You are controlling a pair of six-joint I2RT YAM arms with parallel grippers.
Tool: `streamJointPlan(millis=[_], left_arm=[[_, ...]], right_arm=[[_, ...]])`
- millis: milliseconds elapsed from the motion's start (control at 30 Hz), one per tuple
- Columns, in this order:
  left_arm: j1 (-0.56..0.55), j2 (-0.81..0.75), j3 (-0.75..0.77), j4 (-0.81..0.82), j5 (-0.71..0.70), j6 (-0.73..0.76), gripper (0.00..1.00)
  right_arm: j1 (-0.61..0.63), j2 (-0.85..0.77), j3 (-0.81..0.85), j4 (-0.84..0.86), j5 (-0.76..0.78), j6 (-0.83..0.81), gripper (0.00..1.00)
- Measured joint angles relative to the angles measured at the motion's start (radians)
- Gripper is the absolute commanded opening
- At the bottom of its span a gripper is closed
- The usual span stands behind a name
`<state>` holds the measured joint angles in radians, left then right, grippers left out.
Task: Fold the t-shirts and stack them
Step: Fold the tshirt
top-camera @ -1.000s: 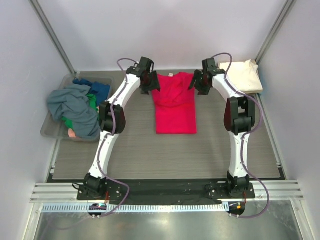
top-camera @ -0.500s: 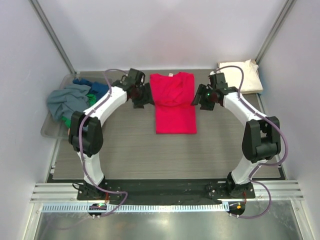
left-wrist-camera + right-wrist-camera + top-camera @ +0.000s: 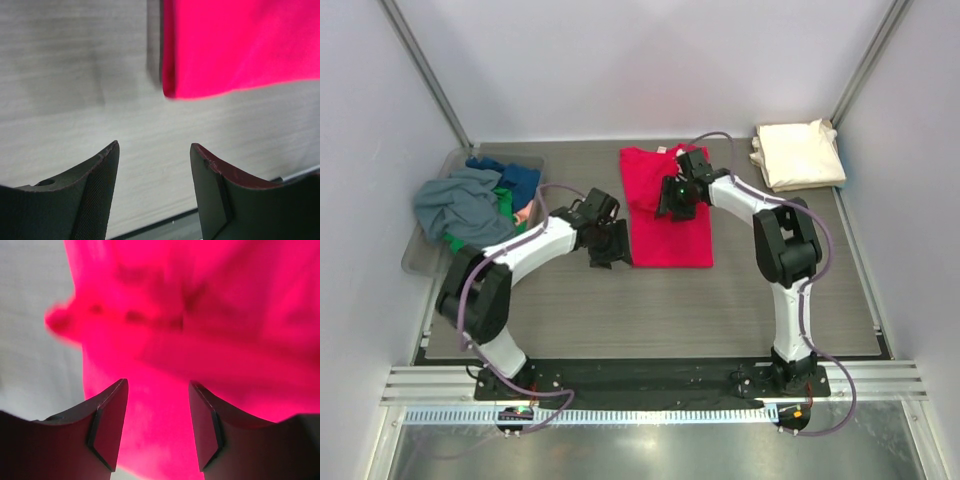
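Observation:
The red shirt's other near corner (image 3: 709,263) is for my right gripper, which will move back and down to close on it, because my left gripper is by one near corner.
A bright red t-shirt (image 3: 669,232) lies flat in a long folded strip in the middle of the table, collar at the far end. My left gripper (image 3: 617,252) is open and empty beside the shirt's near left corner (image 3: 170,90). My right gripper (image 3: 667,201) is open and empty over the shirt's upper part (image 3: 190,305). A cream-white t-shirt (image 3: 800,154) lies folded in a square at the far right. Grey (image 3: 465,210), blue (image 3: 515,178) and green shirts are heaped at the left.
A clear plastic bin (image 3: 417,262) holds the heap of shirts at the table's left edge. Walls close in the table on the left, right and far sides. Bare grey tabletop (image 3: 75,75) shows to the left of the red shirt.
My left gripper moved from the shirt's far left side down to its near left corner. My right gripper moved from the shirt's right side leftward over its upper middle.

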<state>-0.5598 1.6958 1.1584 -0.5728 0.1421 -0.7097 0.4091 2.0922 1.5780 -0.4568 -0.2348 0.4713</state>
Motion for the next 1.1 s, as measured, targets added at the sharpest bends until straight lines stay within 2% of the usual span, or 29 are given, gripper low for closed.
streamJointPlan(millis=[167,333,467,567,700,800,967,1100], left_arm=[[0.002,-0.16,-0.108,0.019,0.0,-0.016,0.6],[0.002,-0.234,-0.21,0.029,-0.002,-0.021,0.6],[0.002,-0.265,-0.251,0.04,-0.008,-0.029,0.62],[0.002,-0.27,-0.253,0.078,-0.006,-0.043,0.62],[0.002,-0.255,-0.252,0.154,0.005,-0.061,0.62],[0.002,-0.198,-0.241,0.21,0.018,-0.076,0.61],[0.002,-0.093,-0.232,0.283,0.024,-0.104,0.61],[0.002,-0.028,-0.229,0.339,0.024,-0.13,0.6]], right_arm=[[-0.023,0.174,0.258,-0.046,0.027,-0.023,0.58],[-0.053,0.327,0.573,-0.101,0.047,-0.037,0.6],[-0.08,0.289,0.62,-0.103,0.066,-0.047,0.63],[-0.099,0.129,0.434,-0.08,0.093,-0.047,0.64],[-0.122,-0.225,-0.03,-0.029,0.103,-0.031,0.65],[-0.121,-0.433,-0.294,-0.016,0.086,-0.024,0.65],[-0.123,-0.606,-0.596,-0.012,0.03,-0.019,0.65],[-0.14,-0.636,-0.717,0.009,-0.02,-0.013,0.65]])
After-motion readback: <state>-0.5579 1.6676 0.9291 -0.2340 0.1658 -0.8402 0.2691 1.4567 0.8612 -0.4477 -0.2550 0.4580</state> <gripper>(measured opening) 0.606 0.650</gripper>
